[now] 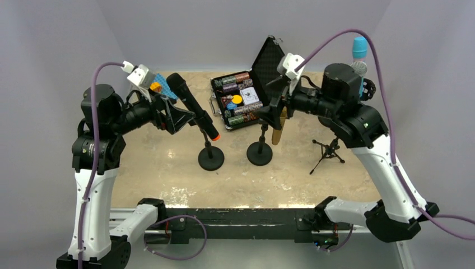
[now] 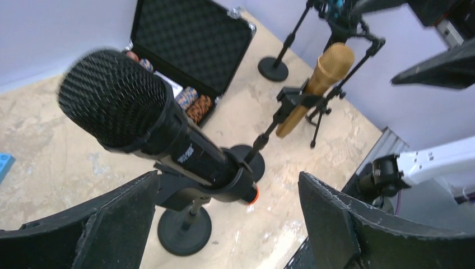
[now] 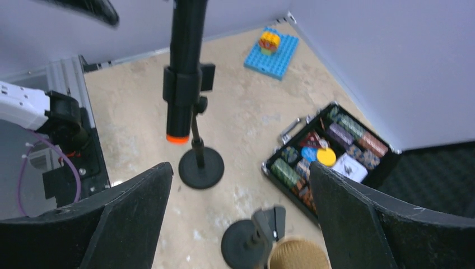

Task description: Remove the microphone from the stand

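The black microphone's body stands clear above its clip, and it comes next for my right gripper, which swings off the gold microphone (image 1: pixel 278 131), toward the left in the top view, onto it.
A black microphone (image 1: pixel 189 105) with an orange end ring sits tilted in the clip of a round-based stand (image 1: pixel 211 158). My left gripper (image 1: pixel 184 116) is open beside its body; in the left wrist view the microphone (image 2: pixel 140 126) lies just above and between the open fingers (image 2: pixel 112 224), not gripped. A gold microphone (image 1: pixel 278 131) sits in a second stand (image 1: pixel 259 153). My right gripper (image 1: pixel 270 111) is open above it; the right wrist view shows its gold head (image 3: pixel 298 255) low between the fingers (image 3: pixel 358 224).
An open case of poker chips (image 1: pixel 241 98) stands at the back centre. A blue brick plate (image 1: pixel 162 85) lies behind the left gripper. A small tripod (image 1: pixel 327 152) stands at the right, with two more microphones (image 1: pixel 358 56) behind the right arm.
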Robot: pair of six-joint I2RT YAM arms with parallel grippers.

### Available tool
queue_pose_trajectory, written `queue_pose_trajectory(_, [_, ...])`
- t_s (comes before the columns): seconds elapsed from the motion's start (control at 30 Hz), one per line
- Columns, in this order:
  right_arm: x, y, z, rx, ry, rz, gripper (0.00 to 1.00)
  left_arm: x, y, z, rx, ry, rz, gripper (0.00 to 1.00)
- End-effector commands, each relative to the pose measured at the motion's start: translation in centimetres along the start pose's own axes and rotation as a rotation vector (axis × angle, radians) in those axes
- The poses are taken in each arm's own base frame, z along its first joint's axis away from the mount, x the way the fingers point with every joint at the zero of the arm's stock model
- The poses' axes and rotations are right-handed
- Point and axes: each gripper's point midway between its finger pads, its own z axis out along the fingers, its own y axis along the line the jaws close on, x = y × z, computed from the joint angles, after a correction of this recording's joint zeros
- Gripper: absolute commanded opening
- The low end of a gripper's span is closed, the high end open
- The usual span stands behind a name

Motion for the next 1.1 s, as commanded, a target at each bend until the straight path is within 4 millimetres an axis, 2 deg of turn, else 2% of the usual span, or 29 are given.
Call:
queue_pose_trajectory(0.0, [-5.7, 0.6, 2.5, -0.026, -0.174, -0.057, 0.95, 2.4, -1.8, -0.9, 0.136, 0.035, 0.160, 0.97])
queue_pose_trajectory(0.07, [-6.1, 1.6, 4.1, -0.075, -0.175, -0.060, 0.95, 4.8, -2.2, -1.4, 0.187, 0.071, 0.235, 0.97])
queue_pose_trajectory(0.13, [-6.8, 2.5, 6.1, -0.089, -0.176, -0.049, 0.96, 6.2, -2.1, -2.0, 0.182, 0.092, 0.278, 0.97])
queue_pose_trajectory(0.23, [-7.7, 3.0, 9.2, -0.064, -0.177, -0.025, 0.98, 7.6, -1.9, -2.8, 0.157, 0.109, 0.330, 0.97])
queue_pose_trajectory(0.33, [-7.5, 3.1, 12.7, -0.022, -0.159, -0.001, 0.99, 8.7, -1.6, -3.7, 0.124, 0.129, 0.370, 0.97])
queue_pose_trajectory(0.53, [-7.6, 3.3, 17.4, 0.025, -0.160, 0.053, 0.99, 10.4, -1.5, -5.6, 0.056, 0.157, 0.402, 0.97])
queue_pose_trajectory(0.67, [-7.4, 3.9, 19.6, 0.038, -0.153, 0.062, 0.99, 11.4, -1.5, -6.3, 0.028, 0.162, 0.392, 0.97])
queue_pose_trajectory(0.83, [-6.6, 4.2, 21.7, 0.053, -0.144, 0.075, 0.97, 11.7, -1.9, -6.1, 0.052, 0.161, 0.347, 0.97])
queue_pose_trajectory(1.07, [-5.5, 3.8, 23.5, 0.105, -0.128, 0.068, 0.90, 11.7, -2.4, -6.4, 0.063, 0.154, 0.334, 0.97])
